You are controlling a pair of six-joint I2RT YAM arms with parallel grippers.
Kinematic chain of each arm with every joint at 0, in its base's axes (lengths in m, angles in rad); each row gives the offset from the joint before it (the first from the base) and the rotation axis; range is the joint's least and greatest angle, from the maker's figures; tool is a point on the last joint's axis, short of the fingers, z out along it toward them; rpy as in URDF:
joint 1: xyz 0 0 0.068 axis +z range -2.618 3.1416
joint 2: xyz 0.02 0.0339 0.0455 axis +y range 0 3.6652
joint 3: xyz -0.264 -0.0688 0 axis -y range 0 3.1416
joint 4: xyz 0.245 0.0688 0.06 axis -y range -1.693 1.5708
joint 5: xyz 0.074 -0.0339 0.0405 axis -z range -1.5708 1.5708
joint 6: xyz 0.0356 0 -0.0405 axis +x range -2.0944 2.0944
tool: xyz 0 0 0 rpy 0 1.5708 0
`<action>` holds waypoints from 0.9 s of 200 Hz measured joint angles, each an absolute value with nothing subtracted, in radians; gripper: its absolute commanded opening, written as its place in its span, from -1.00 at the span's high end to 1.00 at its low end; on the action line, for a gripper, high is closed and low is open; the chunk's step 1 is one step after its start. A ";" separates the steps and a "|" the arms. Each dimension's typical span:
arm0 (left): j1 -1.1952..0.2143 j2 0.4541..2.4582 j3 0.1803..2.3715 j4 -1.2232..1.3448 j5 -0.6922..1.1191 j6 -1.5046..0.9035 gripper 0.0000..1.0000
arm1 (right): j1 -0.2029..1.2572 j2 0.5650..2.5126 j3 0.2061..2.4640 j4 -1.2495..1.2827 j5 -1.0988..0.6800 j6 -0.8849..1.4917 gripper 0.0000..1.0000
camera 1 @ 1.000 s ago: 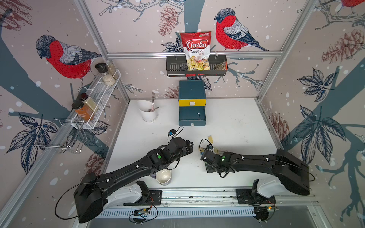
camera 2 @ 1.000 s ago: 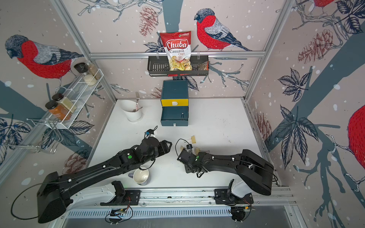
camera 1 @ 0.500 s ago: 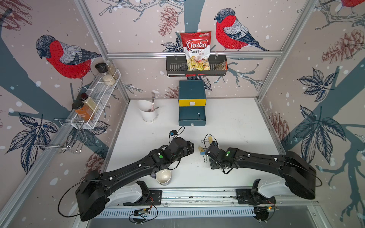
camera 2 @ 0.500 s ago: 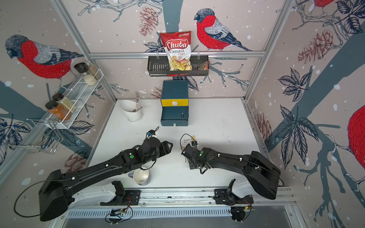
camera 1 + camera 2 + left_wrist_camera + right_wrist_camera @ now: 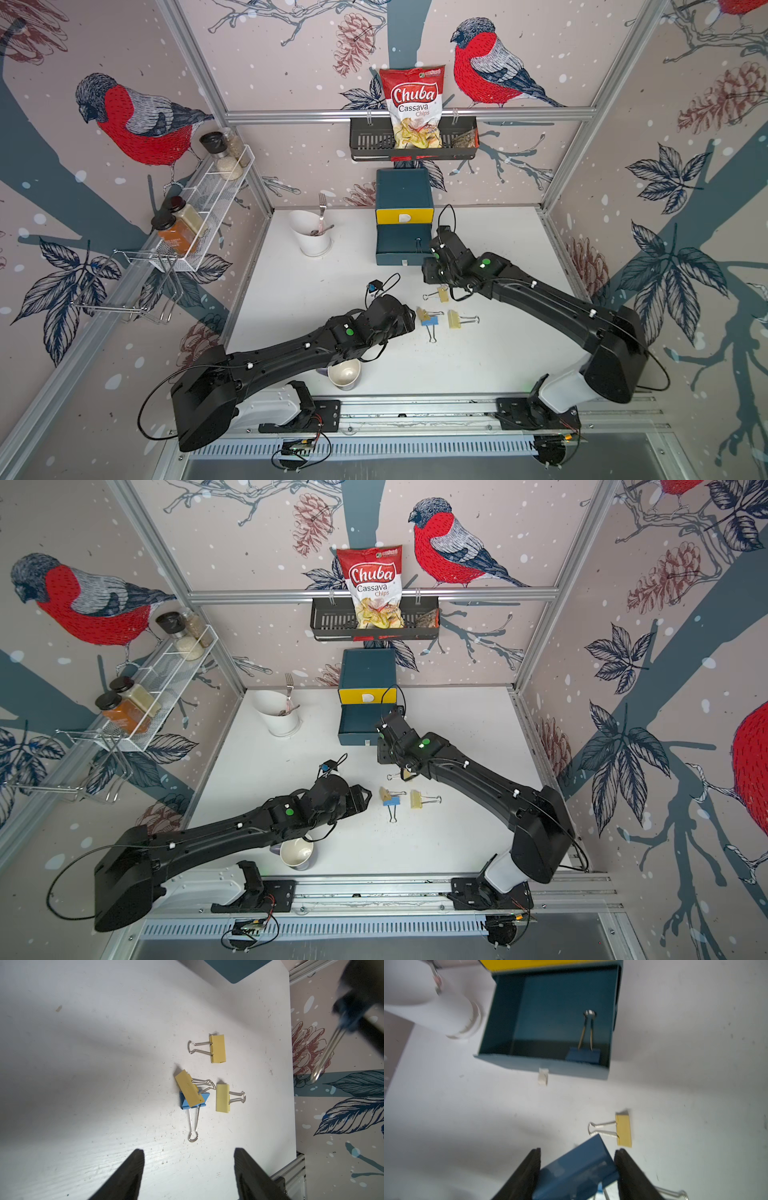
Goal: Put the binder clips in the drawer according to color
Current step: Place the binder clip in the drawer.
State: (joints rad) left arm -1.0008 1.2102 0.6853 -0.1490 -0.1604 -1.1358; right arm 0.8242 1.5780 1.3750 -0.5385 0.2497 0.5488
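Observation:
The robot's right gripper next takes the blue binder clip [image 5: 577,1172] outward over the open teal tray and lets it go inside, since another blue clip is already lying there.
My right gripper [image 5: 578,1150] is shut on a blue binder clip [image 5: 577,1172] and hangs just in front of the drawer [image 5: 402,187]. The middle teal tray [image 5: 542,1066] of the drawer is pulled out, and another blue clip [image 5: 583,1055] lies inside it. On the table lie a yellow clip [image 5: 444,294], a second yellow clip [image 5: 188,1091] resting across a blue clip [image 5: 204,1097], and a third yellow clip [image 5: 222,1098]. My left gripper [image 5: 188,1151] is open and empty, just short of that small pile.
A white cup with a fork [image 5: 313,239] stands left of the drawer. A mug [image 5: 344,374] sits under my left arm near the front rail. A black basket with a chips bag [image 5: 413,145] hangs above the drawer. A wire spice rack [image 5: 208,199] lines the left wall.
My right gripper has risen from the clips on the table and travelled back toward the open drawer with the blue clip in it. The left arm has barely moved.

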 measured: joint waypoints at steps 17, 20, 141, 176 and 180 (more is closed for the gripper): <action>-1.011 1.219 0.683 -0.133 -0.160 -1.151 -0.40 | 0.799 1.648 1.470 -0.485 0.247 0.532 0.08; -1.012 1.221 0.683 -0.131 -0.160 -1.152 -0.40 | 0.796 1.656 1.480 -0.475 0.249 0.525 0.08; -1.096 1.379 0.696 -0.036 -0.155 -1.226 -0.42 | 0.719 1.845 1.455 -0.037 0.239 0.495 0.04; -1.111 1.430 0.719 -0.028 -0.159 -1.231 -0.44 | 0.717 1.853 1.424 -0.023 0.239 0.503 -0.12; -1.112 1.435 0.722 -0.028 -0.159 -1.232 -0.44 | 0.717 1.856 1.424 -0.023 0.239 0.504 -0.15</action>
State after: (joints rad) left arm -1.1122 1.4345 0.7219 -0.0280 -0.1589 -1.2320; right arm 0.7166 1.8561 1.4239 -0.0235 0.2386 0.5041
